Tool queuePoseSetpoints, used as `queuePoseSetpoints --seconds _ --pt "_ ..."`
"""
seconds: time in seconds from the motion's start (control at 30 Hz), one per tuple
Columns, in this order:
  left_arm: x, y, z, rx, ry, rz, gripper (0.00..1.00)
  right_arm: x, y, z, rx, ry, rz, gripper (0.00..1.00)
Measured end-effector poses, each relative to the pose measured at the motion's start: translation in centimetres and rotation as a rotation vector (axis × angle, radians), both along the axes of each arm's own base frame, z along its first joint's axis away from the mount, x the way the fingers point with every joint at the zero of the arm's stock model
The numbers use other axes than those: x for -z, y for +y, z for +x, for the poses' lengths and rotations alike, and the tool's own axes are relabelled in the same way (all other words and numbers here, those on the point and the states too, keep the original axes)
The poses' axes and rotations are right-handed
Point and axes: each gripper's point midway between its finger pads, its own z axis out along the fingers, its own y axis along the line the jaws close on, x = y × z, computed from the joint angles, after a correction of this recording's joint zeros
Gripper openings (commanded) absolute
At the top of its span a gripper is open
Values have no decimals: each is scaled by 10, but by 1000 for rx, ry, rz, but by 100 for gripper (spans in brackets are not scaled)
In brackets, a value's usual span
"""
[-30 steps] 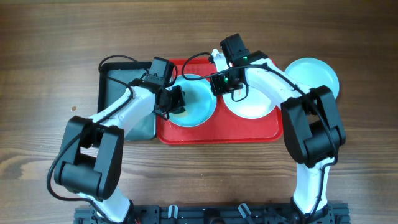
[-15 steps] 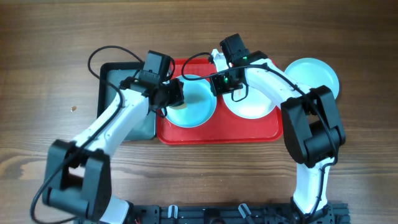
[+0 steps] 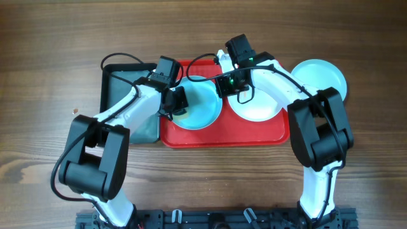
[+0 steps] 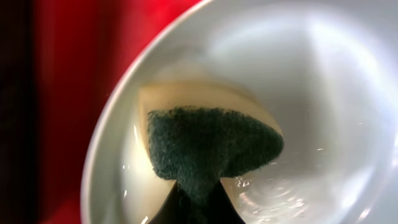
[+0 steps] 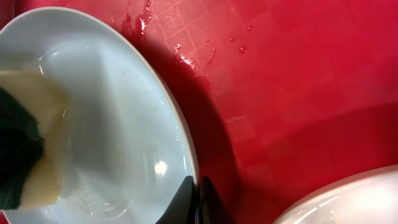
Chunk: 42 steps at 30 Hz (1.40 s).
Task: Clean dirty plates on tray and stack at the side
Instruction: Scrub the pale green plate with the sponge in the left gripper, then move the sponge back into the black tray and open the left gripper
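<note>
My left gripper will lift off the turquoise plate, move over the black tray and lower the sponge onto the black tray's bottom, where open space shows (image 3: 121,91).
A turquoise plate (image 3: 205,109) sits on the left half of the red tray (image 3: 222,135). My left gripper (image 3: 180,104) is shut on a green and yellow sponge (image 4: 208,146) and presses it into this plate (image 4: 323,93). My right gripper (image 3: 220,86) is shut on the plate's right rim (image 5: 186,155), holding it on the tray (image 5: 298,74). A white plate (image 3: 257,108) lies on the tray's right half; its edge shows in the right wrist view (image 5: 348,199). A second turquoise plate (image 3: 321,75) lies on the table right of the tray.
A black tray (image 3: 121,89) lies left of the red tray, partly under my left arm. Wooden table (image 3: 51,63) surrounds both trays.
My left arm has moved the sponge only slightly, at the plate's lower left. The right gripper has kept its hold on the rim.
</note>
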Motion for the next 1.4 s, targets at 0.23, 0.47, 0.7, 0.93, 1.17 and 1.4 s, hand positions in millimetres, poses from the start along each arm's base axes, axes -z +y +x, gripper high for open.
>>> queuePoseSetpoints --seconds 0.23,0.47,0.7,0.93,1.17,1.4 --pt "0 -25 9 40 -24 -110 4 0 -1 1 2 -3 -7 4" --pt "0 -67 14 126 -42 -259 4 2 -3 1 7 -1 -12 4" --pt "-8 -82 3 165 20 -407 4 2 0 0 -1 3 -1 4" --pt "-104 -23 23 96 -198 -407 4 1 3 -2 -7 6 6 4" --pt "-73 98 -6 -43 -70 -25 4 1 4 -2 -9 6 13 4" --pt "-29 138 -17 15 -104 177 4 1 5 -2 -10 4 14 4"
